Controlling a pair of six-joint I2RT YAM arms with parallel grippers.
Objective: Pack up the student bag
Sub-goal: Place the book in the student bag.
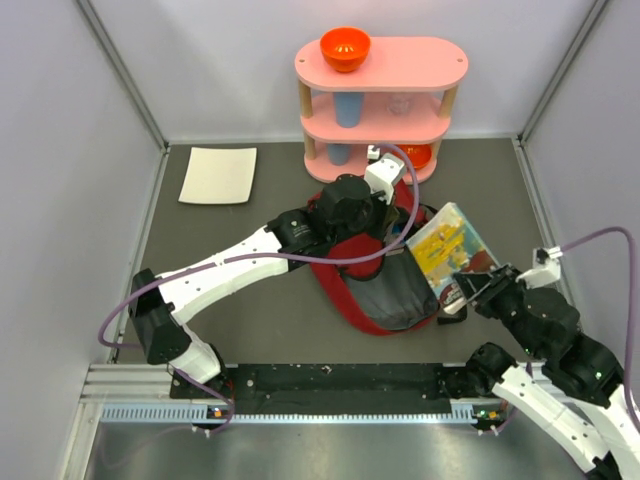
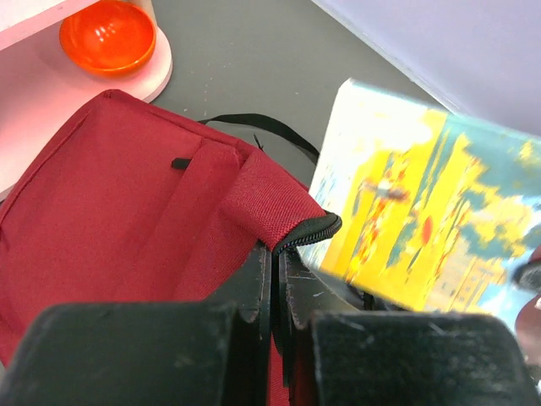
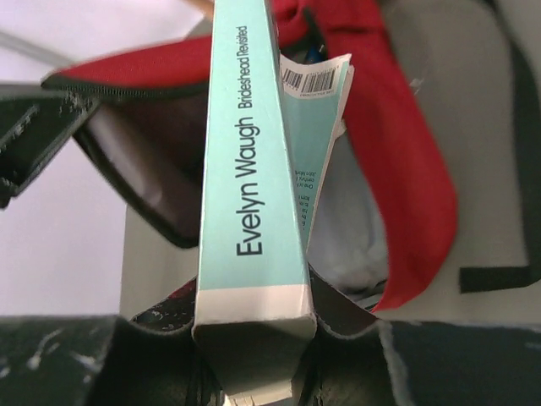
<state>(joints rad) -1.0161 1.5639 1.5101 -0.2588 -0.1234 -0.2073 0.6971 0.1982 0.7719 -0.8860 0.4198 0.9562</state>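
My right gripper moves outward and to the left in the top view, into the bag's opening [image 1: 403, 250], and releases the book next, since the bag's zipper edge is held up.
The student bag [image 1: 365, 300], dark red with a grey lining, lies mid-table with its mouth facing right. My left gripper [image 1: 394, 214] is shut on the bag's black zipper edge [image 2: 308, 230] and holds the mouth up. My right gripper [image 1: 468, 291] is shut on a paperback book [image 1: 450, 248] with a yellow and turquoise cover, gripping its lower end. In the right wrist view the book's turquoise spine [image 3: 249, 169] points into the bag's opening [image 3: 152, 152], with the red fabric [image 3: 397, 169] to its right. The left wrist view shows the book's cover [image 2: 431, 211] right beside the held edge.
A pink three-tier shelf [image 1: 380, 100] stands at the back behind the bag, with an orange bowl [image 1: 345, 48] on top, blue cups inside and another orange bowl [image 2: 107, 35] on its lowest tier. A white sheet [image 1: 218, 175] lies back left. Grey walls enclose the table.
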